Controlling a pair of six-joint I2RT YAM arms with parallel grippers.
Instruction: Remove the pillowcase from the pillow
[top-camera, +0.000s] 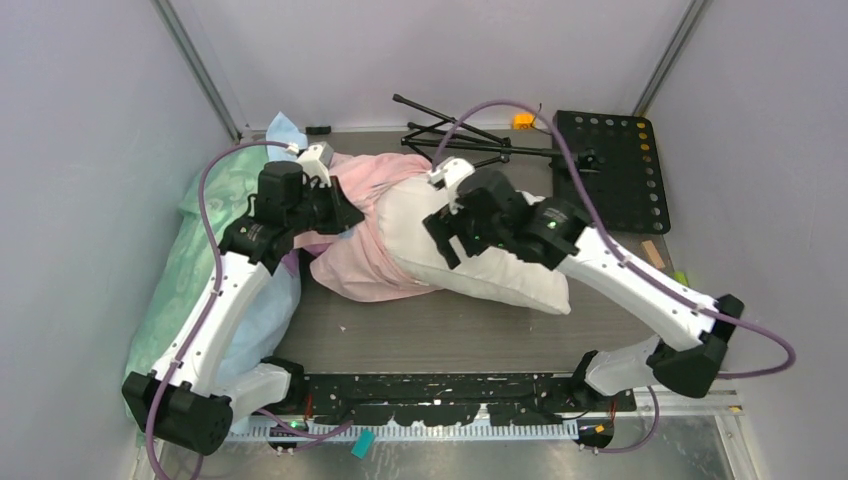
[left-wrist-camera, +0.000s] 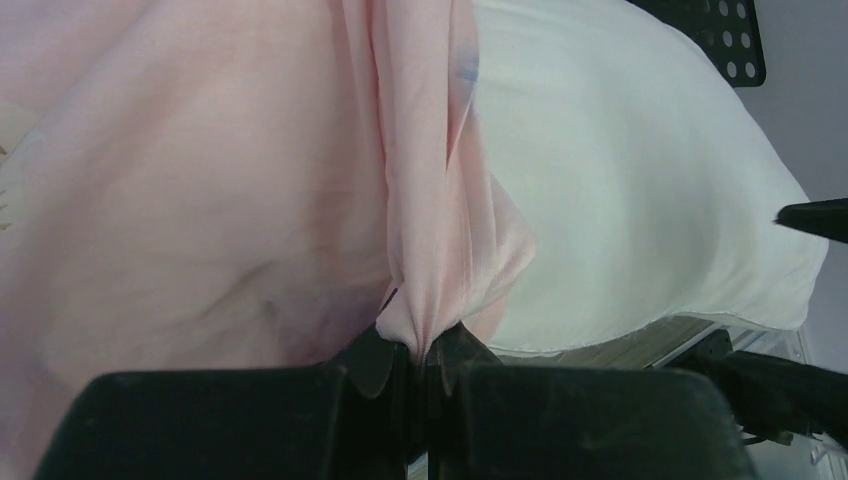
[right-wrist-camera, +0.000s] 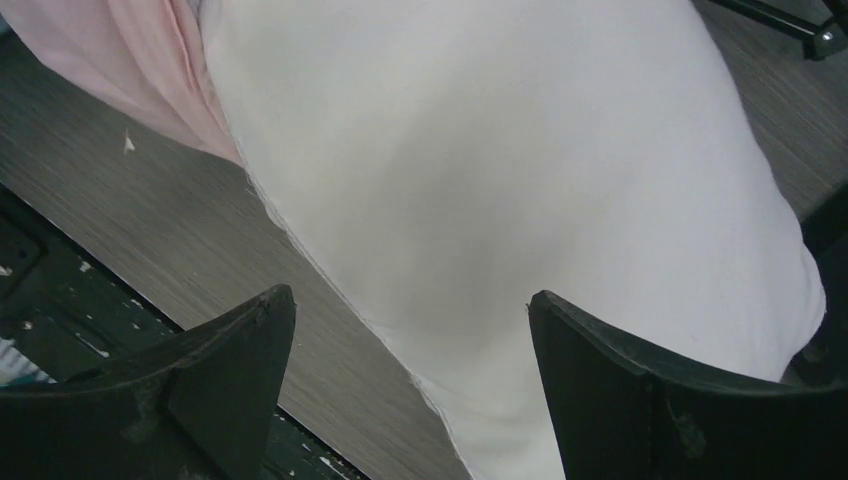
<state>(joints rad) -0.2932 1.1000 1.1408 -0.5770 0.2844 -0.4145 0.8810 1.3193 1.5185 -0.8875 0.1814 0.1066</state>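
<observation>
The right gripper lowers onto the white pillow next and closes, as the bare pillow beside the pillowcase lies below it and my left gripper pins the pillowcase.
The plump white pillow (top-camera: 500, 265) lies mid-table, its right part bare and its left end still inside the pale pink pillowcase (top-camera: 365, 235). My left gripper (top-camera: 345, 210) is shut on a bunched fold of the pillowcase (left-wrist-camera: 425, 250), pinched between the jaws (left-wrist-camera: 425, 355); the pillow (left-wrist-camera: 640, 190) lies to the right of the fold. My right gripper (top-camera: 450, 235) is open and hovers over the bare pillow (right-wrist-camera: 500, 170), its fingers spread wide above the pillow's near seam, holding nothing. A strip of pillowcase (right-wrist-camera: 140, 60) shows at the upper left of the right wrist view.
Mint green and light blue bedding (top-camera: 200, 250) is piled along the left wall. A folded black tripod (top-camera: 465, 140) and a black perforated plate (top-camera: 615, 165) lie at the back right. A black rail (top-camera: 440, 390) runs along the table's near edge.
</observation>
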